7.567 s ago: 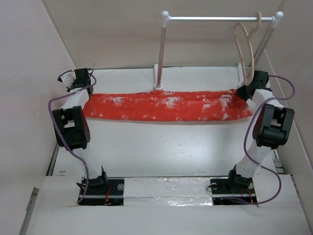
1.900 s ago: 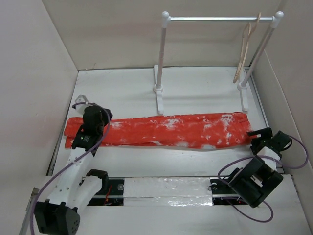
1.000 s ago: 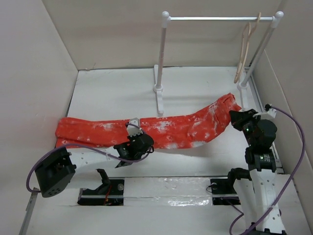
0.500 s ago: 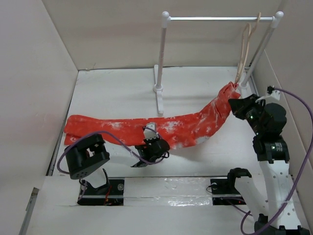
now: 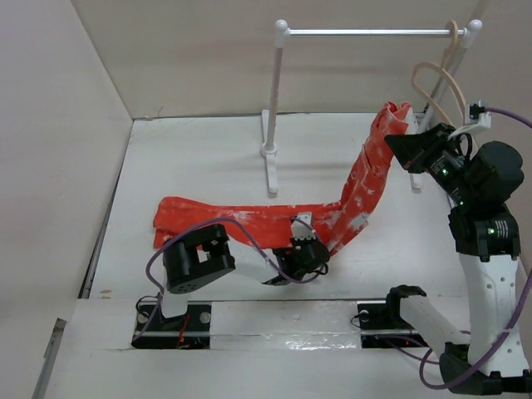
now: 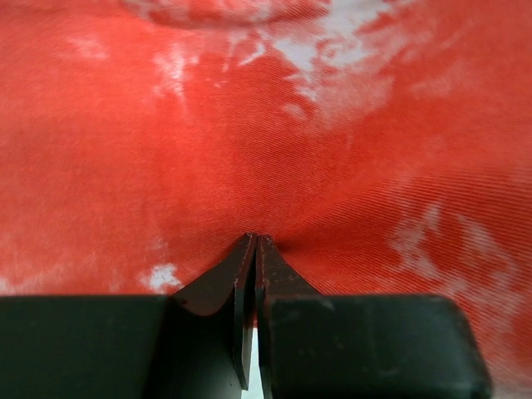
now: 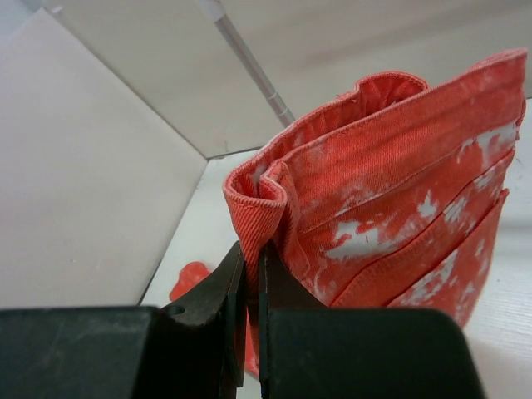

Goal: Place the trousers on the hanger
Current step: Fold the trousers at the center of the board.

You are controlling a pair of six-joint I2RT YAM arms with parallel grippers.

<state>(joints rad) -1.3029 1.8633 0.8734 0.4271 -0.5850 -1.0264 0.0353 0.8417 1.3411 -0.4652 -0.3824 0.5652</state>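
Observation:
The right gripper swings the waistband across and down onto the trousers' flat end (image 7: pixel 190 277) next, since that end lies below it and to its left in the top view.
The red-orange trousers (image 5: pixel 249 220) with white blotches lie across the table and rise at the right to my right gripper (image 5: pixel 397 140). It is shut on the waistband and holds it high beside the pale wooden hanger (image 5: pixel 434 83), which hangs from the rack bar. In the right wrist view the folded waistband (image 7: pixel 391 174) is pinched at my right gripper (image 7: pixel 253 249). My left gripper (image 5: pixel 312 241) is low on the table, shut on the middle of the trousers. In the left wrist view the cloth (image 6: pixel 266 125) fills the frame and my left gripper (image 6: pixel 254 239) pinches it.
A white-posted rack with a metal bar (image 5: pixel 366 32) stands at the back; its left post (image 5: pixel 273 100) is mid-table, its right post (image 5: pixel 453 75) behind the right arm. Beige walls (image 5: pixel 58 125) close in the left, back and right.
My right gripper has lifted the waistband up and back toward the hanger. My left gripper has slid right along the trousers, and the leg ends have been dragged right. The hanger has swung.

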